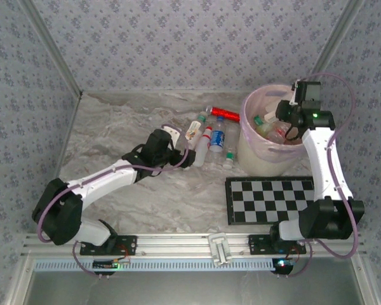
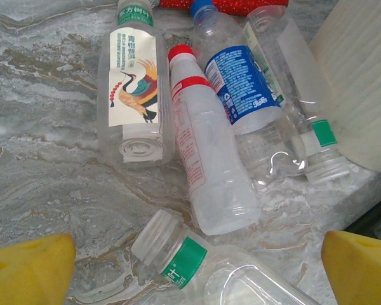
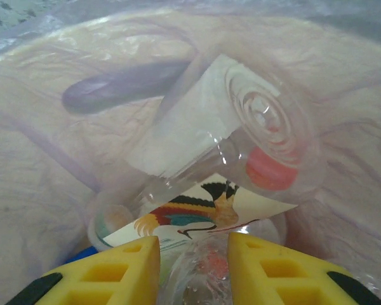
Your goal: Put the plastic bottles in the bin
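Observation:
The crane-label bottle's label has bare marble beside it that leaves room for fingers, so my left gripper will next move outward past the green-banded bottle and lower its open fingers on both sides of the label.
Several plastic bottles lie in a heap on the marble table, left of the bin. My left gripper hovers open at the heap's near edge. In the left wrist view its yellow fingers stand wide on either side of a clear bottle with a green band; a crane-label bottle, a red-capped one and a blue-label one lie beyond. My right gripper reaches down into the bin. Its jaws are shut on a clear bottle, above other bottles lying inside.
A shiny red tube lies behind the heap. A black-and-white checkerboard lies flat in front of the bin. The bin's cream wall stands just right of the heap. Patterned walls close in the table.

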Robot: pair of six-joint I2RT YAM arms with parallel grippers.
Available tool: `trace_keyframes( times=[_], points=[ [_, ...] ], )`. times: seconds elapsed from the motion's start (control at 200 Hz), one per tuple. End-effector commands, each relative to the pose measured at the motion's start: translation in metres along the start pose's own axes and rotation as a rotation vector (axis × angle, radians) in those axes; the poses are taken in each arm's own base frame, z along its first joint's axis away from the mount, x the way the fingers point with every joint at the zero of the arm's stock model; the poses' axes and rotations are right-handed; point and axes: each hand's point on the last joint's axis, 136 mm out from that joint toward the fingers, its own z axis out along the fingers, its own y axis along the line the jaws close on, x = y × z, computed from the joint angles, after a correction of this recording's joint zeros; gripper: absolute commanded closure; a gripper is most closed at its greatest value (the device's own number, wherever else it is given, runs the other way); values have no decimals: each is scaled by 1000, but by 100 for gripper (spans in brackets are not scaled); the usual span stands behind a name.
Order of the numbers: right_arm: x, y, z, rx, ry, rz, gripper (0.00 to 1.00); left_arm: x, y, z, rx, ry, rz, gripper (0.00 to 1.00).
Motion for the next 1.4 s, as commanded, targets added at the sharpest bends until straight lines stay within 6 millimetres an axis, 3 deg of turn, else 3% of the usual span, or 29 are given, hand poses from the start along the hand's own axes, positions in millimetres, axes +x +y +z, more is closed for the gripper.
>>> trace_keyframes(
  times=[0.0,0.27,0.35,0.465,0.57,0.715,0.885,1.074,1.239,1.394],
  points=[
    [58,27,19,-143,206,54,65,-12,7,0,-36,-10,-22,1],
    [78,66,17,-319,274,71,65,-10,26,-4,-90,-3,-64,1],
    [73,74,12,-349,268,67,63,-9,33,-3,-103,-2,-78,1],
    [53,62,-1,-275,204,31,58,-12,41,3,-112,0,-78,2],
    [29,52,-28,-228,125,31,40,-20,49,11,-121,0,-46,2],
    [11,37,-68,-184,44,27,0,-37,58,29,-98,8,31,2],
    [8,27,-105,-178,-40,51,0,-51,67,59,-33,67,59,1],
    [29,27,-133,-214,-39,58,0,-47,71,88,-17,168,121,1],
    [48,27,-148,-254,-69,78,0,-35,76,112,-13,264,159,1],
    [50,25,-152,-257,-82,91,0,-29,83,130,-24,304,172,2]
  ],
)
